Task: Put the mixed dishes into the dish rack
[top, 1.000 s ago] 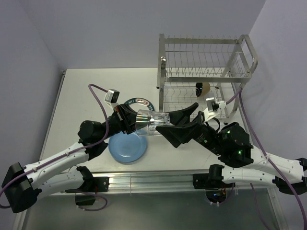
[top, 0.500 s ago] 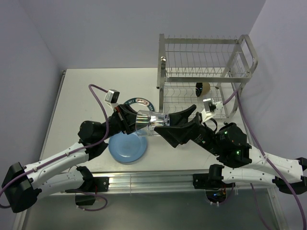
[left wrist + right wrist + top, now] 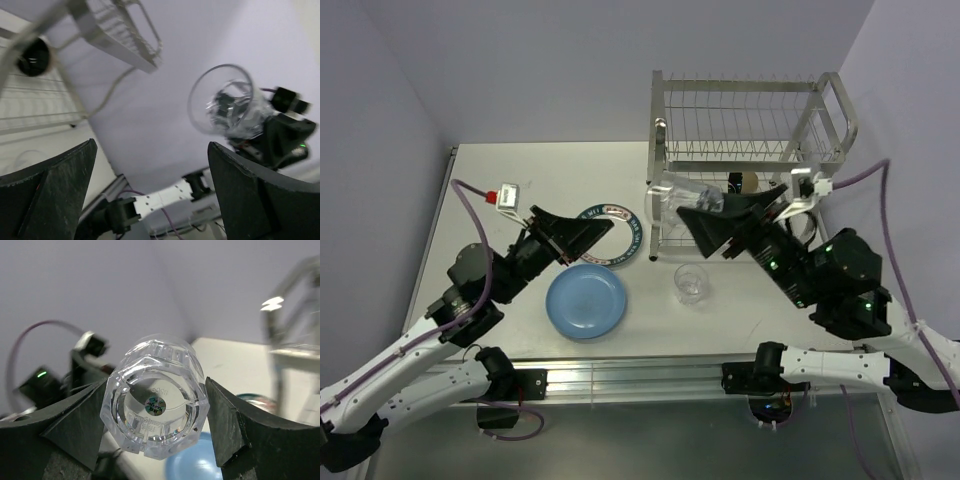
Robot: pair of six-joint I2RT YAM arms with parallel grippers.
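My right gripper swings outward next over the upper level's bare end [image 3: 778,122] by the side, turns the glass upside down and releases it.
My right gripper [image 3: 703,207] is shut on a clear glass [image 3: 684,194], holding it sideways in the air at the left end of the dish rack [image 3: 750,110]. In the right wrist view the glass [image 3: 155,410] fills the gap between both fingers, base toward the camera. My left gripper [image 3: 600,238] is open and empty, apart from the glass [image 3: 225,105]. A second clear glass [image 3: 691,283] stands on the table. The light-blue plate [image 3: 586,301] lies near the front. The white plate with a teal rim [image 3: 623,222] is partly hidden by my left gripper. A black bowl [image 3: 738,182] sits in the rack's lower tier.
The silver two-tier rack stands at the back right, close to the wall. The table [image 3: 500,190] ends at a metal rail [image 3: 630,375] along the front. Purple cables loop from both wrists.
My left gripper opened, let go of the glass and drew back left. The right gripper carried the glass up and right to the rack. The standing glass is now uncovered.
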